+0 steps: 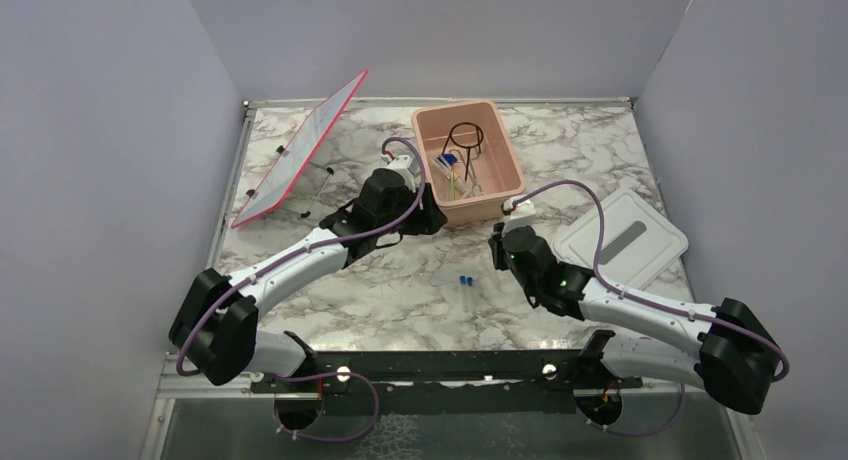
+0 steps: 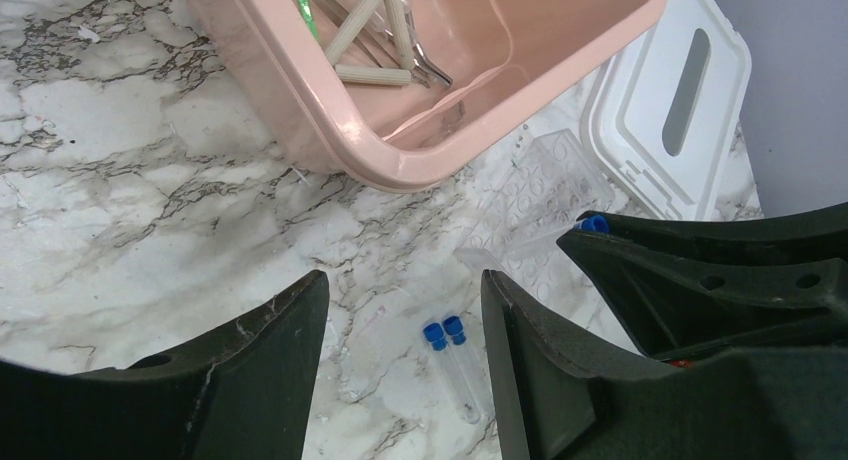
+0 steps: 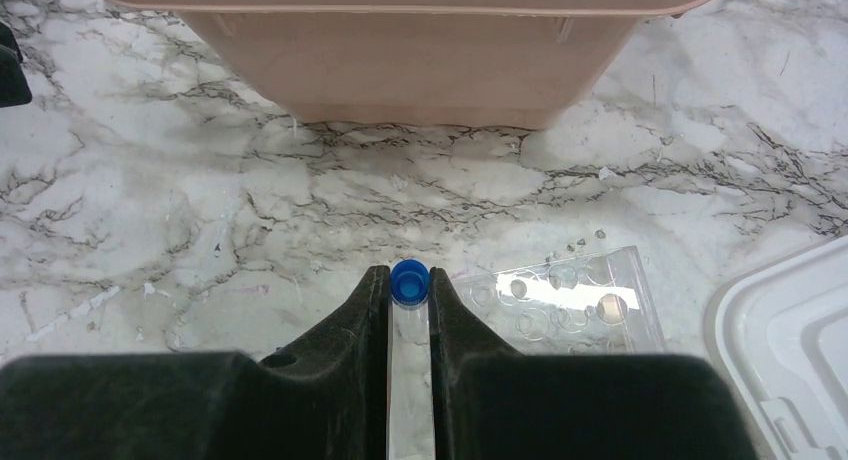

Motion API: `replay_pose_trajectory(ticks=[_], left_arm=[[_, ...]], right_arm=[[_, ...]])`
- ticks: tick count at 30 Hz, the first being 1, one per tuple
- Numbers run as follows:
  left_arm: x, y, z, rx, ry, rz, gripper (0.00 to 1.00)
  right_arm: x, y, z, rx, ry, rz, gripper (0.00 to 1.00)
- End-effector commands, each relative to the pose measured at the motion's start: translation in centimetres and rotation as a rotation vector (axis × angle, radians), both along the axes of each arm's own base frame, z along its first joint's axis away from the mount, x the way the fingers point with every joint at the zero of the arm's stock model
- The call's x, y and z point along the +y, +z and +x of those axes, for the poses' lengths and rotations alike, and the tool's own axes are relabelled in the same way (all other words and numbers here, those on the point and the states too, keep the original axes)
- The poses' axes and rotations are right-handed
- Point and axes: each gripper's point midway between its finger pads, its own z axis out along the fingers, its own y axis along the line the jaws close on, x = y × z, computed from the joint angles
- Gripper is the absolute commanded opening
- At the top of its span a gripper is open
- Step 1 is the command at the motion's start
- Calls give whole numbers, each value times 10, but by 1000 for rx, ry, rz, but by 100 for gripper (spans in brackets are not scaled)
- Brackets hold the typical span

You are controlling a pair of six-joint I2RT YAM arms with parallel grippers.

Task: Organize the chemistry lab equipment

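Observation:
The blue-capped tube is still above the marble. My right gripper should next lower the tube into the corner hole of the clear tube rack and let it go there.
My right gripper [image 3: 410,280] is shut on a clear tube with a blue cap [image 3: 410,282], held just above the table in front of the pink tub [image 3: 400,50]. In the top view it [image 1: 499,244] is right of two more blue-capped tubes [image 1: 466,280] lying side by side on the table. My left gripper [image 2: 402,280] is open and empty, and those two tubes [image 2: 447,332] show between its fingers. It hovers by the tub's near left corner [image 1: 425,216]. A clear tube rack [image 3: 570,300] lies flat right of my right gripper. The tub holds a black wire ring stand [image 1: 465,135], a green-yellow stick [image 1: 452,185] and metal tweezers [image 2: 425,68].
The tub's white lid [image 1: 620,238] lies at the right, beyond the rack [image 2: 540,200]. A large flat red-edged panel [image 1: 300,150] leans at the back left. Grey walls close off the table on three sides.

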Motion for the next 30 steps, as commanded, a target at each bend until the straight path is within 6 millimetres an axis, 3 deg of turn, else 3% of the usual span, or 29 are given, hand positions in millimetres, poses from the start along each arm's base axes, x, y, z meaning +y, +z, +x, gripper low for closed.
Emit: replay_pose_trajectory(ticks=[1,16,30], left_arm=[[4,11,2,-43,15,-14,60],[12,16,0,-66,37,-15,61],[13,18,2,-72,52,-10,61]], right_arm=[[-3,-6,2,-13,-35,9,13],[-3,-5,14,-119,-76,70,13],[-3,-3,38,-236,-190,123,13]])
